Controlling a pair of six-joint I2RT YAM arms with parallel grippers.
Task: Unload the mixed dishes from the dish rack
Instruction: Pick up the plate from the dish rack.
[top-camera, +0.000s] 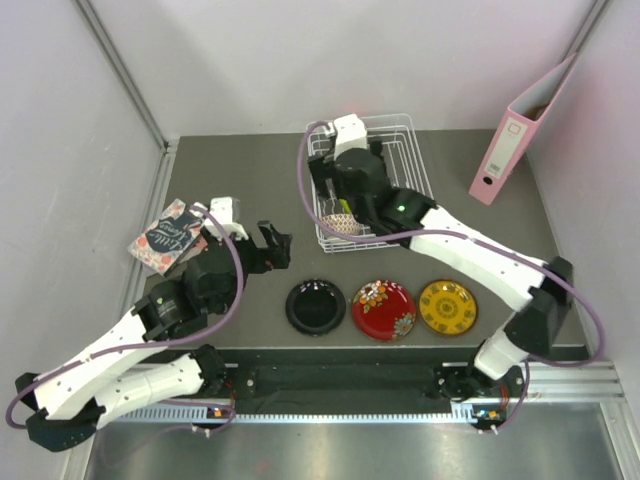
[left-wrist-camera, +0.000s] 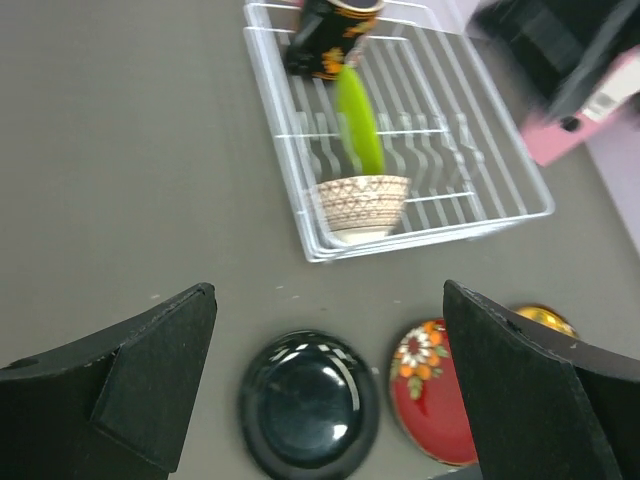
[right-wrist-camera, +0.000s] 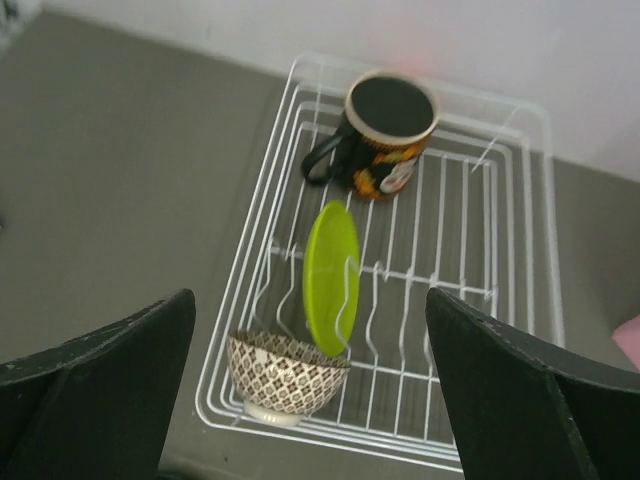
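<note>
The lime green plate (right-wrist-camera: 332, 275) stands upright in the rack's dividers. My right gripper will come down next with its open fingers on both sides of the plate's upper rim.
The white wire dish rack (top-camera: 415, 150) stands at the back middle. It holds a lime green plate (right-wrist-camera: 332, 275) upright in the dividers, a beige lattice bowl (right-wrist-camera: 285, 375) at its near corner and a dark mug (right-wrist-camera: 380, 125) at the far end. The black plate (top-camera: 316, 306), red floral plate (top-camera: 383, 309) and yellow plate (top-camera: 447, 306) lie in a row on the table in front. My right gripper (top-camera: 347, 190) hovers open and empty above the rack's near left part. My left gripper (top-camera: 272, 245) is open and empty, above the table left of the rack, behind the black plate (left-wrist-camera: 305, 400).
A pink ring binder (top-camera: 515, 135) leans against the right wall to the right of the rack. A patterned booklet (top-camera: 168, 237) lies at the left edge of the table. Grey walls close in on the left, back and right.
</note>
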